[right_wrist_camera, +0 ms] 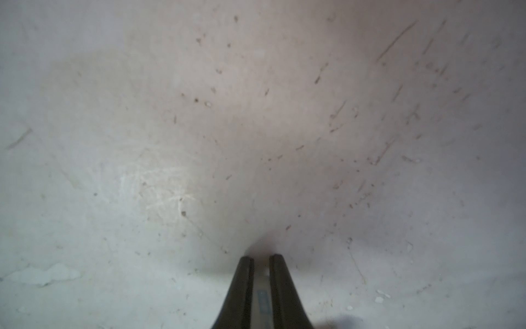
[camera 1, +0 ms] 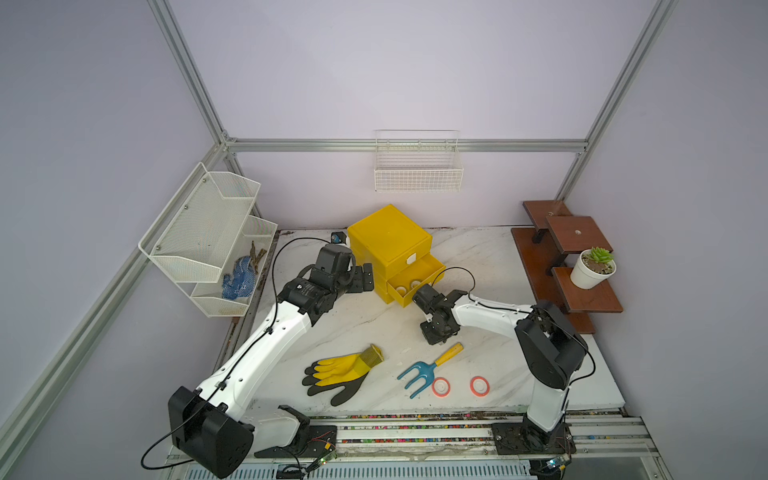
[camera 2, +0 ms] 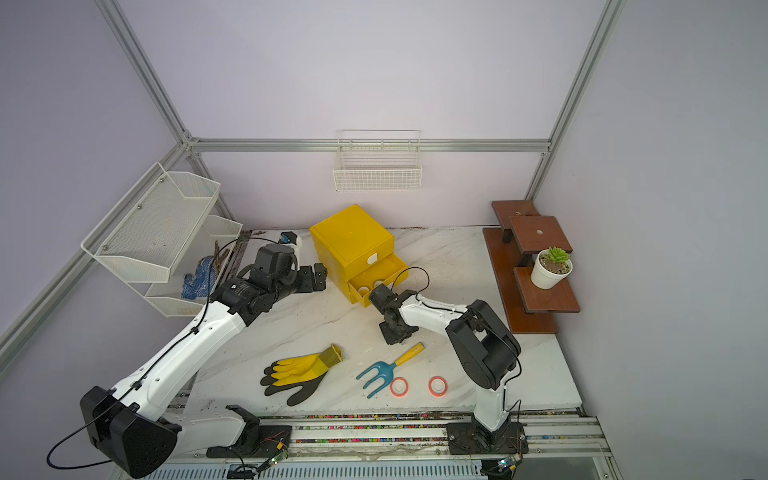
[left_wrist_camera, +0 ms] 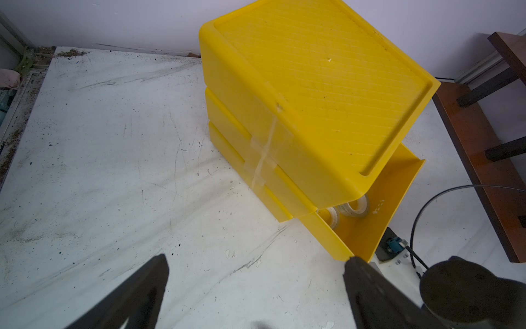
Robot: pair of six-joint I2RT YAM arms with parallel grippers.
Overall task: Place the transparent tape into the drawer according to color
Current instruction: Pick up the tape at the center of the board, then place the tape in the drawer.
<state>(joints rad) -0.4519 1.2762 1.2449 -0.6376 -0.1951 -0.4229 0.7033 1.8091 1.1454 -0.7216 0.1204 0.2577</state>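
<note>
Clear-whitish rolls already lie in the open drawer (camera 1: 428, 268), so my right gripper next needs to lift off the tabletop, move outward over that drawer and let go of the thin whitish piece.
The yellow drawer cabinet (camera 1: 388, 237) stands at the back of the table. The drawer (camera 1: 428, 268) under its top one is pulled out, with two clear-whitish transparent tape rolls (camera 1: 402, 289) (left_wrist_camera: 355, 205) inside. Two red-orange tape rolls (camera 1: 441, 387) (camera 1: 479, 385) lie near the front edge. My left gripper (camera 1: 365, 279) (left_wrist_camera: 257, 257) stands wide open, empty, at the cabinet's left side. My right gripper (camera 1: 435, 338) (right_wrist_camera: 261, 257) points down at the tabletop in front of the open drawer. It is shut on a thin whitish piece that looks like the wall of a clear tape roll.
A yellow-and-black glove (camera 1: 336, 374) and a blue hand rake (camera 1: 424, 372) lie at the front. A brown step shelf (camera 1: 582, 245) with a potted plant (camera 1: 592, 270) stands at the right. White mesh baskets (camera 1: 208, 237) hang at the left, a wire basket (camera 1: 417, 170) on the back wall.
</note>
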